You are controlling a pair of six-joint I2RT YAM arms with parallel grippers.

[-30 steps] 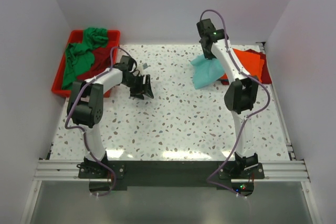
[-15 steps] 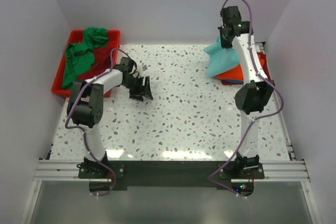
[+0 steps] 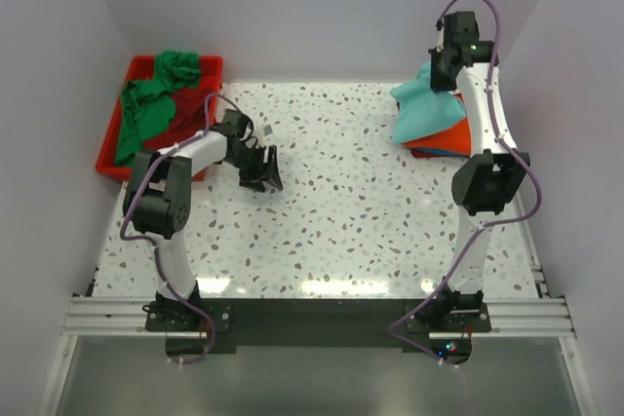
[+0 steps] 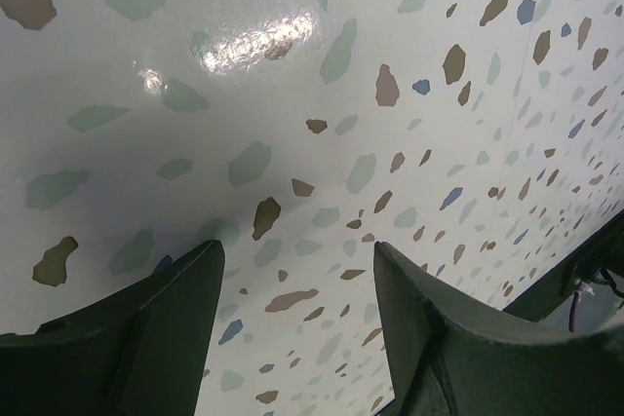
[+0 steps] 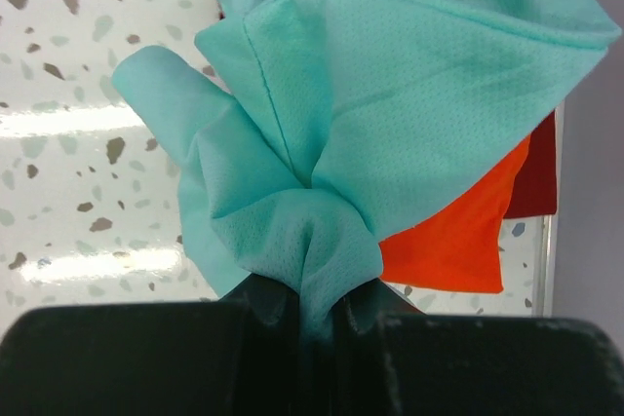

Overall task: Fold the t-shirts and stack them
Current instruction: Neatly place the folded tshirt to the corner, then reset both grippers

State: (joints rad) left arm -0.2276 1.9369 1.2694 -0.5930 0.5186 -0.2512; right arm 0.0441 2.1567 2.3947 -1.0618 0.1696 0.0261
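Note:
I need to move my right gripper toward the wall beside the stack first and then open it, so the teal t-shirt gets over the orange t-shirt's (image 3: 455, 133) (image 5: 464, 235) empty side by the wall.
My right gripper (image 3: 447, 73) is shut on the light teal t-shirt (image 3: 427, 109) and holds it up at the table's far right; the wrist view shows the cloth (image 5: 390, 114) pinched between the gripper (image 5: 314, 323). Below it lie a bright orange t-shirt (image 3: 450, 135) and a dark red one (image 5: 536, 182), stacked. A green t-shirt (image 3: 151, 99) and a dark red one (image 3: 180, 129) lie crumpled in the red tray (image 3: 109, 148) at far left. My left gripper (image 3: 261, 170) is open and empty just above the bare table, right of the tray; its view (image 4: 297, 270) shows only terrazzo.
White walls close the table at the back and on both sides. The speckled table (image 3: 341, 211) lies between the two arms. The red tray stands at the far left corner.
My right gripper has carried the teal t-shirt to the right and farther back, over the orange and dark red stack. The left arm has barely moved.

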